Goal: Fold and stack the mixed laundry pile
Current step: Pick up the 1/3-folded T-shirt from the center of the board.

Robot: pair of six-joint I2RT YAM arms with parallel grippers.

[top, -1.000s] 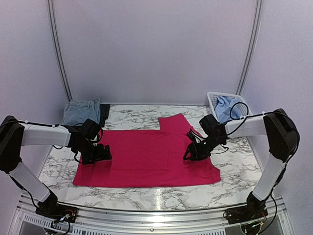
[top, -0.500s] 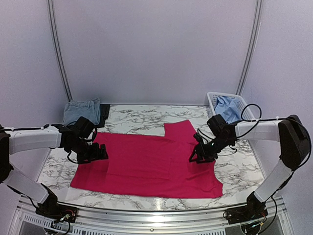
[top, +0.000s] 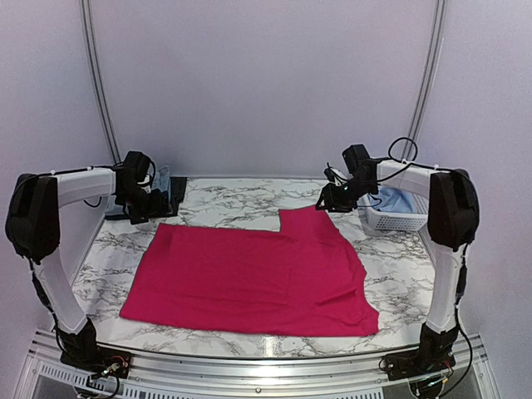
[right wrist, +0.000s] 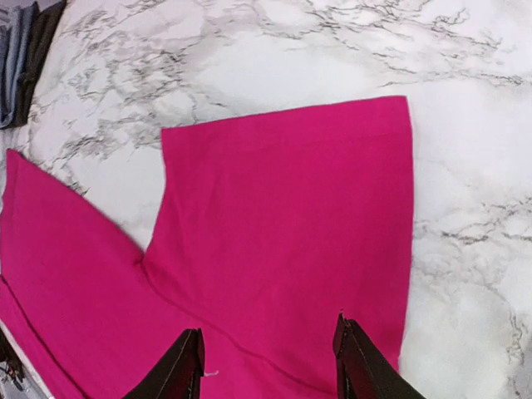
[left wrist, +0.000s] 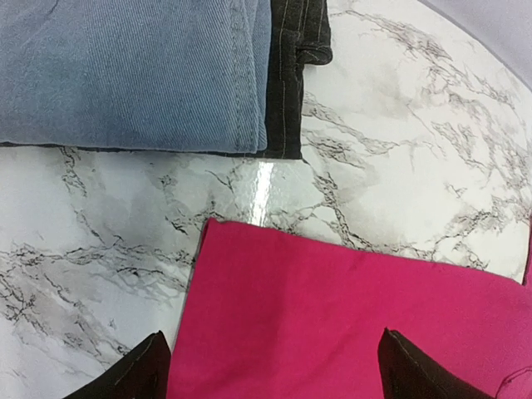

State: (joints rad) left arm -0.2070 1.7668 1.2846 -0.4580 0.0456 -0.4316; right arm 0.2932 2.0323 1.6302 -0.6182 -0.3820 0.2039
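Note:
I will next bring my right gripper down onto the edge of the T-shirt's sleeve by the basket, just before the sleeve's end, where the sleeve's edge is flat on the marble.
The bright pink-red T-shirt (top: 249,274) lies spread flat on the marble table, one sleeve (right wrist: 291,224) pointing to the back right. My left gripper (left wrist: 274,378) hovers open over the shirt's back left corner (left wrist: 249,274), nothing between its fingers (left wrist: 141,374). Just beyond it lies a folded denim piece (left wrist: 125,75) on top of a dark garment (left wrist: 291,75). My right gripper (right wrist: 270,366) stands open above the sleeve, holding nothing. In the top view the left gripper (top: 148,208) is at the back left and the right gripper (top: 326,202) at the back right.
A white slatted basket (top: 391,223) stands at the back right with a light blue shirt (top: 391,199) in it. Bare marble (top: 399,274) shows to the right of the T-shirt and along the back (top: 241,199). Grey walls close in the table.
Both grippers have left the T-shirt's sides and drawn back to the table's far side, left toward the denim, right toward the sleeve. The shirt has slid nearer and lies flatter.

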